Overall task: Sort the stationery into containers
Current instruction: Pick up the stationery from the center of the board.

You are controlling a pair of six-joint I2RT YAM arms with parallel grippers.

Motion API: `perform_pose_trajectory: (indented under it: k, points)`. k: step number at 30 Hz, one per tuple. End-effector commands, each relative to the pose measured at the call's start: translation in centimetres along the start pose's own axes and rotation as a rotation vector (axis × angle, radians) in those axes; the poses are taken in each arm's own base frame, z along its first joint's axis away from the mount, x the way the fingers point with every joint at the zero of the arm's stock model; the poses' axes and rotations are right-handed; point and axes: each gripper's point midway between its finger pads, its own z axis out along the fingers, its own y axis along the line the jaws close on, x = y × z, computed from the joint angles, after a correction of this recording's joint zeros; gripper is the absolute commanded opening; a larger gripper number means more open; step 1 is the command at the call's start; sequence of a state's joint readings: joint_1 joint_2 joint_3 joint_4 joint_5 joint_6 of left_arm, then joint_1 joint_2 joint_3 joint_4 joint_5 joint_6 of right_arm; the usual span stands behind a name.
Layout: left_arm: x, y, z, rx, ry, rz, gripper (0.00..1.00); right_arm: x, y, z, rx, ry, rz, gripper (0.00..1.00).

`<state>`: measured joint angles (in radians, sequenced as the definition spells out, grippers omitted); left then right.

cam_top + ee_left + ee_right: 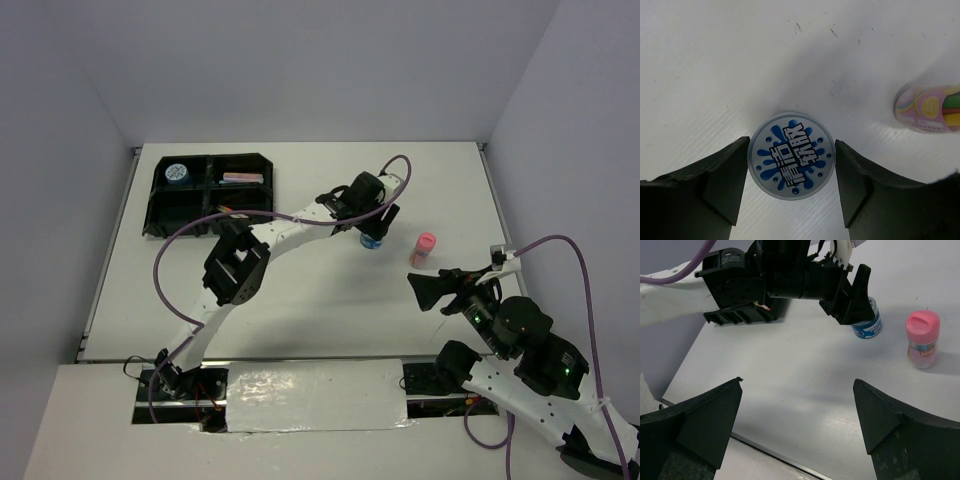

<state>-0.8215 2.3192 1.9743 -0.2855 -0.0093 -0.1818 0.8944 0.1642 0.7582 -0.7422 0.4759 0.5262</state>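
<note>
My left gripper is going to lift across next to the tray [157, 222] space beside the matching tub, which is to the gripper's left in the top view. Then it will lower and let go.
A short blue tub [791, 155] with a splash-patterned lid stands on the white table, right of centre [372, 241]. My left gripper [792, 142] is lowered over it, and both fingers press its sides, so it is shut on the tub [867, 327]. A pink-capped bottle [424, 248] stands upright just right of it, apart from the gripper [930, 110]. The black divided tray [157, 222] sits at the far left with another blue tub [177, 173] and a pink item [243, 178] inside. My right gripper [420, 285] hovers open and empty near the front right [797, 382].
The left arm stretches diagonally across the table from its base, with a purple cable looping above it. The table's near edge [770, 450] runs just below the right gripper. White walls enclose the table on three sides.
</note>
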Motion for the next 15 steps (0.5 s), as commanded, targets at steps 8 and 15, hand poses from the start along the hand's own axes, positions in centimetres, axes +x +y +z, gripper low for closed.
perform_pose_trajectory:
  k: [8, 15]
  points:
    - [1.1, -0.4, 0.7, 0.015, 0.026, 0.022, 0.00, -0.3, 0.7, 0.5, -0.029, -0.020, -0.001, 1.00]
    - [-1.6, 0.7, -2.5, -0.056, -0.073, -0.005, 0.00, -0.2, 0.8, 0.6, -0.031, -0.018, -0.007, 1.00]
